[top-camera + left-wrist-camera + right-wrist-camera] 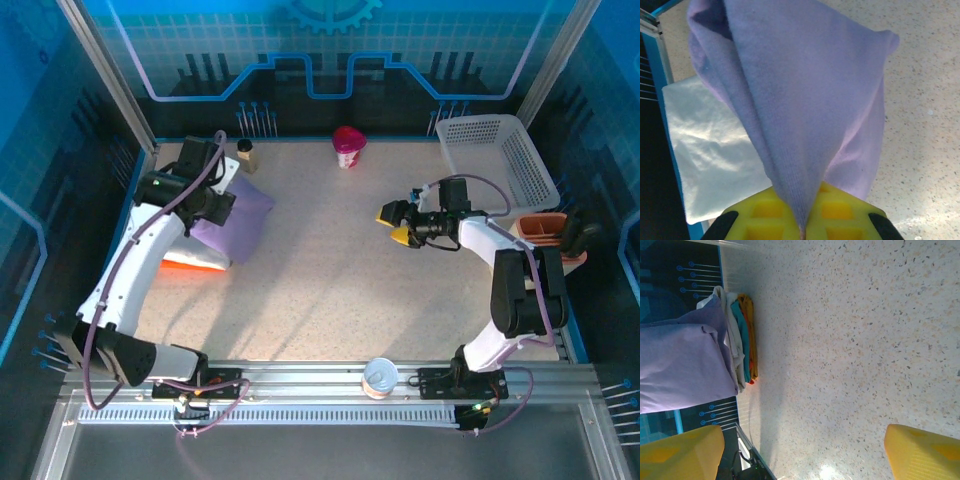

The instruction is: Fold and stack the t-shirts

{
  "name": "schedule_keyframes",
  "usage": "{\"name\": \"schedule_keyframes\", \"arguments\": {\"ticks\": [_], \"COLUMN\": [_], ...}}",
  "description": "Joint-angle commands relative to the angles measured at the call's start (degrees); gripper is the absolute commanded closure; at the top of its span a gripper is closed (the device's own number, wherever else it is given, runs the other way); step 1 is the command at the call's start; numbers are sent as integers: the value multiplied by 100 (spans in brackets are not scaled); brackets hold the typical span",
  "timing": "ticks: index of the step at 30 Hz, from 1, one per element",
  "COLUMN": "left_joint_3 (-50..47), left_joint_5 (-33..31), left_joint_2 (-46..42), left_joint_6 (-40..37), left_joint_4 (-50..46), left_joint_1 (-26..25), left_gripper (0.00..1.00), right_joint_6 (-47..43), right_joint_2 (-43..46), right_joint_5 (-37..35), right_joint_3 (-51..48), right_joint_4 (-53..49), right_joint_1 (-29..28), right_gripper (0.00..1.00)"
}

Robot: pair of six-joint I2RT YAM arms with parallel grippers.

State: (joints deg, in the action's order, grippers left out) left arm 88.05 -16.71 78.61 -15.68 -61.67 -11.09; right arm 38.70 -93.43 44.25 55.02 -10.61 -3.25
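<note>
The lavender cloth overhangs bare table. My left gripper should move toward the blue side bar and down over the white t-shirt (194,252) (715,150) to release the lavender t-shirt's fold.
My left gripper (215,196) is shut on a fold of the lavender t-shirt (247,214), which hangs from the jaws over the stack at the table's left side. In the left wrist view the yellow fingers (760,215) pinch the cloth (800,95) between them, and a white t-shirt (715,150) lies flat underneath. An orange t-shirt edge (185,264) shows at the bottom of the stack. My right gripper (393,223) stands open and holds nothing, above bare table right of centre. Its wrist view looks across at the lavender shirt (680,365) over white, teal and orange layers (742,335).
A white mesh basket (500,155) stands at the back right, with an orange-brown tray (545,228) in front of it. A pink-red cup (348,146) and a small bottle (246,155) stand along the back edge. A can (381,377) rests on the front rail.
</note>
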Motion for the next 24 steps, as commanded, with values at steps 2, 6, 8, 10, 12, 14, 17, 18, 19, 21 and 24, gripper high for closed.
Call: {"name": "schedule_keyframes", "arguments": {"ticks": [2, 6, 8, 10, 12, 14, 17, 18, 19, 21, 24], "left_joint_3": [266, 278, 227, 163, 103, 24, 11, -3, -20, -66, -128], "left_joint_5": [-28, 0, -69, -87, -78, -82, -98, -87, -87, -130, -167], "left_joint_2": [93, 168, 185, 182, 172, 159, 164, 164, 170, 202, 282], "left_joint_6": [-300, -279, -286, -280, -276, -293, -278, -289, -301, -346, -368], "left_joint_4": [14, 32, 63, 123, 207, 269, 256, 267, 281, 334, 440], "left_joint_1": [173, 252, 291, 372, 478, 594, 708, 726, 744, 812, 945], "left_gripper": [100, 100, 100, 100, 100, 100, 100, 100, 100, 100, 100], "right_joint_6": [-108, -117, -126, -156, -239, -363, -442, -434, -412, -389, -396], "right_joint_2": [134, 86, 58, 7, -67, -153, -185, -184, -178, -204, -253], "right_joint_5": [154, 167, 159, 157, 178, 189, 166, 161, 156, 166, 193], "right_joint_3": [138, 210, 246, 285, 339, 401, 418, 400, 384, 352, 389], "right_joint_4": [-203, -257, -270, -330, -438, -598, -696, -681, -656, -610, -633], "right_joint_1": [52, 45, 35, 35, 25, 16, 16, 6, 0, -11, -44], "right_gripper": [16, 16, 16, 16, 16, 16, 16, 16, 16, 16, 16]}}
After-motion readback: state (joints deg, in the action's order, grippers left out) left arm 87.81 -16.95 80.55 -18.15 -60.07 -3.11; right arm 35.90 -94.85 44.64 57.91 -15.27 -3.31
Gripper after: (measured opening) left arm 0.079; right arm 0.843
